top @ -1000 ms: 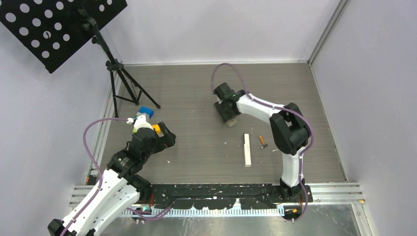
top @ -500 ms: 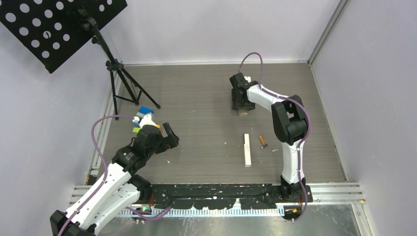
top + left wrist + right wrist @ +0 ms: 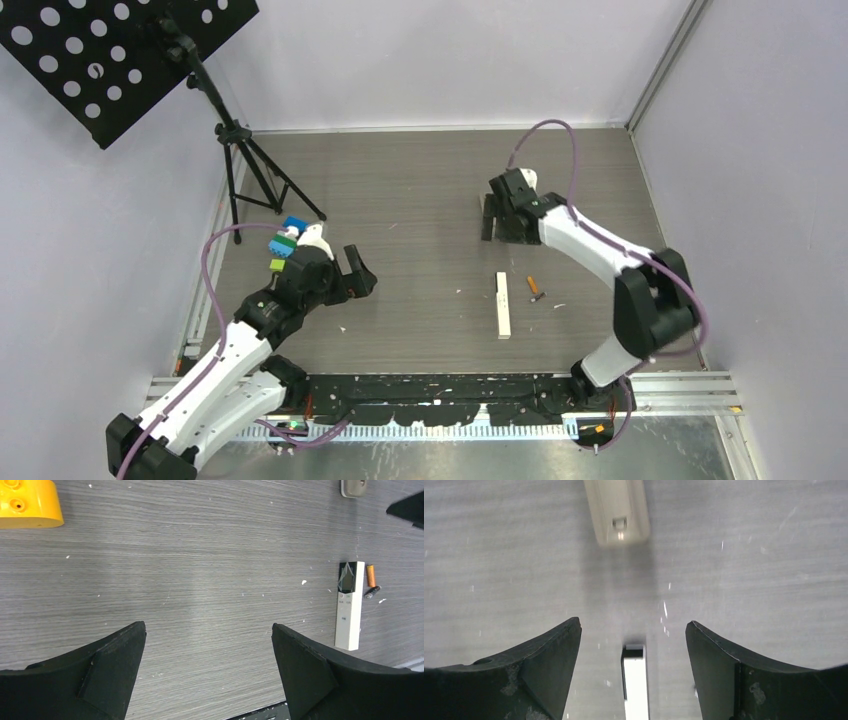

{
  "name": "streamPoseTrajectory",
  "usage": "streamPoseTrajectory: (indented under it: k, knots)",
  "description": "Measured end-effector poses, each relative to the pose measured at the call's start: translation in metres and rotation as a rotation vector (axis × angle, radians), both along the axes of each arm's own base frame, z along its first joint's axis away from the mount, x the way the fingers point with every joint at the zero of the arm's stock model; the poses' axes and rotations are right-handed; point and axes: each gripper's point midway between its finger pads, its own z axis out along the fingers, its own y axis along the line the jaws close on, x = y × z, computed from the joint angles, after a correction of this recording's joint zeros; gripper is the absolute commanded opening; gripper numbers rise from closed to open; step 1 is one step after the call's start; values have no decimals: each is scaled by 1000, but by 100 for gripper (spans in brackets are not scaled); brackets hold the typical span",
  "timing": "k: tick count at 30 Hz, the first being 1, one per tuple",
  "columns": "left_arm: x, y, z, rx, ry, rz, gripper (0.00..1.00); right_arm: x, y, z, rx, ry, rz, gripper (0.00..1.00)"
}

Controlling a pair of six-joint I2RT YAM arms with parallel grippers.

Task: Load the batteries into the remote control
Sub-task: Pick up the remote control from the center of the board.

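Observation:
Next, my right gripper comes back and down around the white body by the dark end (image 3: 503, 298) (image 3: 636, 702), since the white remote control lines up between the open fingers.
The white remote control (image 3: 503, 305) lies on the table, dark end away from the arm bases. Just right of it lie two batteries, one orange (image 3: 533, 284) and one dark (image 3: 538, 297); the left wrist view shows them too, orange (image 3: 370, 575) and dark (image 3: 372, 592). A beige remote (image 3: 616, 512) lies flat beyond the white one (image 3: 635, 680). My right gripper (image 3: 632, 624) hovers open above the gap between the two remotes, holding nothing. My left gripper (image 3: 208, 626) is wide open over bare table, well left of the white remote (image 3: 348, 605).
Coloured toy blocks, blue (image 3: 293, 224) and green (image 3: 283, 243), sit behind the left arm, and a lime-green block (image 3: 27, 502) lies left of it. A music stand's tripod (image 3: 245, 165) stands at the back left. Walls enclose the table on three sides.
My right gripper swung right with the beige remote, opened and let it go onto the table. The left arm crept slightly to the right.

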Motion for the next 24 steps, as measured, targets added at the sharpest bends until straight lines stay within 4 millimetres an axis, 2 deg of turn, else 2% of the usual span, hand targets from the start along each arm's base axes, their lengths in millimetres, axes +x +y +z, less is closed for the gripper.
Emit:
streamPoseTrajectory:
  k: [2,4,8,11,16,21,24]
  knots:
    - [1,-2,2,-7,-8,-8,100,-22,0,7,15,-15,10,81]
    - [3,-5,5,-20,-19,-18,100,-47,4,6,26,-8,32,81]
    - [6,-11,7,-39,-28,-33,100,-94,9,-13,28,69,74,79]
    - [7,-15,4,-46,-10,-43,100,-116,8,-25,31,117,81,73]
    - [8,-24,-1,-73,22,-60,100,-132,2,-40,22,168,57,58]
    - [6,-33,-4,-105,52,-80,100,-135,8,-55,13,199,55,46]
    - [4,-36,-4,-122,67,-89,100,-137,11,-66,6,217,63,32]
